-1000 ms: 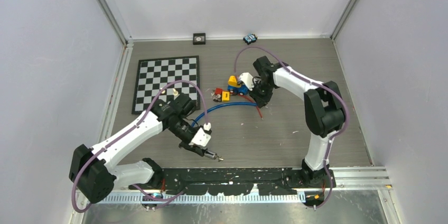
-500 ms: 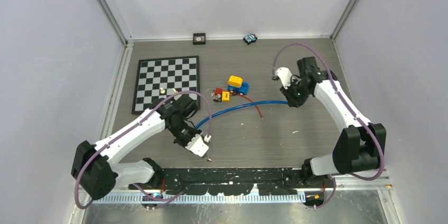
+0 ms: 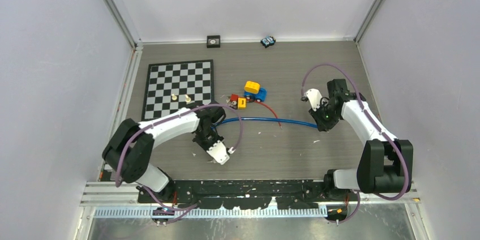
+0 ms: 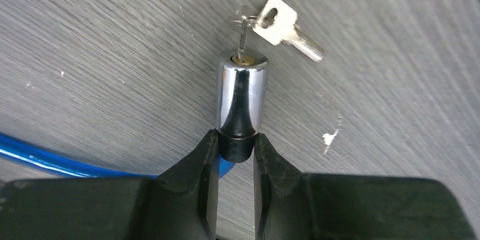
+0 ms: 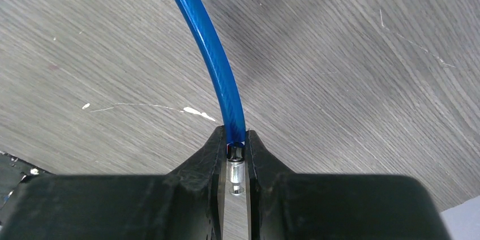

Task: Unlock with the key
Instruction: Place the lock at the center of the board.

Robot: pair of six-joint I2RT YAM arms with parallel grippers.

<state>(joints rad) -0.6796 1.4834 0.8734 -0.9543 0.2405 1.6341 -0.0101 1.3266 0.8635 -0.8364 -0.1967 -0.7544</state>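
Note:
My right gripper should next open, hardly moving, over the bare tabletop to let go of the cable's other end [image 3: 315, 125] [image 5: 236, 170], because its pin is clear of the cylinder.
The lock is a chrome cylinder [image 4: 242, 95] on a blue cable [image 3: 266, 119]. My left gripper [image 4: 236, 145] is shut on the cylinder's black neck, low over the table near the front edge [image 3: 222, 158]. One key [image 4: 243, 33] stands in the keyhole at the cylinder's tip. A second key [image 4: 281, 24] hangs from its ring and rests on the table. My right gripper [image 5: 235, 148] is shut on the cable's [image 5: 209, 53] other end, whose bare metal pin [image 5: 235, 173] shows between the fingers, apart from the cylinder. In the top view this gripper [image 3: 324, 124] is at the right, with the cable stretched between the two arms.
A chessboard [image 3: 180, 89] with two small pieces [image 3: 174, 98] lies at the back left. Yellow, blue and red toy blocks [image 3: 253, 90] sit at the centre back, with a thin red cord [image 3: 273, 112] beside them. A black square [image 3: 213, 40] and a toy car [image 3: 268, 41] rest against the back wall.
The right gripper has swung from beside the toy blocks out to the right, drawing the cable end with it. The left arm folded in and turned; the cable now runs nearly straight.

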